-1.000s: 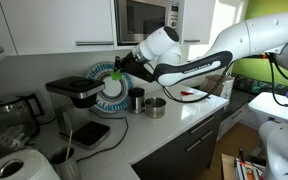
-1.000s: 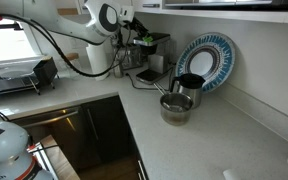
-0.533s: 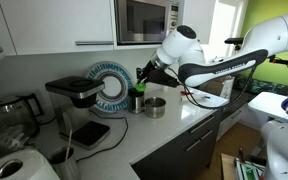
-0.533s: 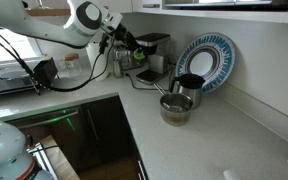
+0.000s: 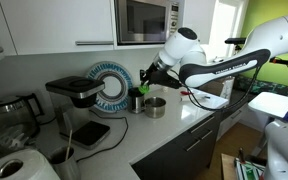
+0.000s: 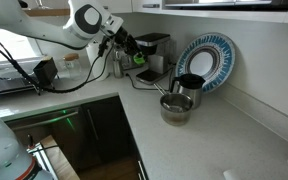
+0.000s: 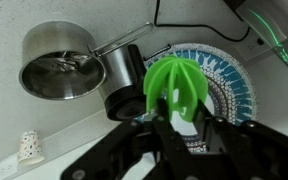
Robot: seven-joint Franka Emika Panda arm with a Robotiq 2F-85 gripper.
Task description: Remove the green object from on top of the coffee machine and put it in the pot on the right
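I need to move my gripper away from the coffee machine [image 6: 154,48] and down to the pot's opening [image 6: 176,102] to let go there, since the green object hangs high, short of it.
My gripper [image 5: 145,80] is shut on the green object [image 5: 142,88], a bright green ribbed lump, and holds it in the air above the dark cup [image 5: 134,99], just beside the steel pot [image 5: 155,106]. In the wrist view the green object [image 7: 176,88] sits between my fingers [image 7: 144,135], with the pot [image 7: 56,65] at the upper left and the dark cup [image 7: 124,75] next to it. The black coffee machine [image 5: 74,92] stands apart with its top bare. In an exterior view my gripper [image 6: 132,50] hangs in front of the coffee machine [image 6: 154,48], short of the pot [image 6: 176,106].
A teal-and-white ringed plate [image 5: 109,82] leans on the wall behind the cup; it also shows in the wrist view [image 7: 229,85]. A glass carafe [image 5: 12,110] stands beside the machine. A microwave [image 5: 144,20] hangs overhead. The counter edge runs close in front of the pot.
My gripper has carried the green object down and over toward the dark cup and pot. In the last half second it has moved a little further down.
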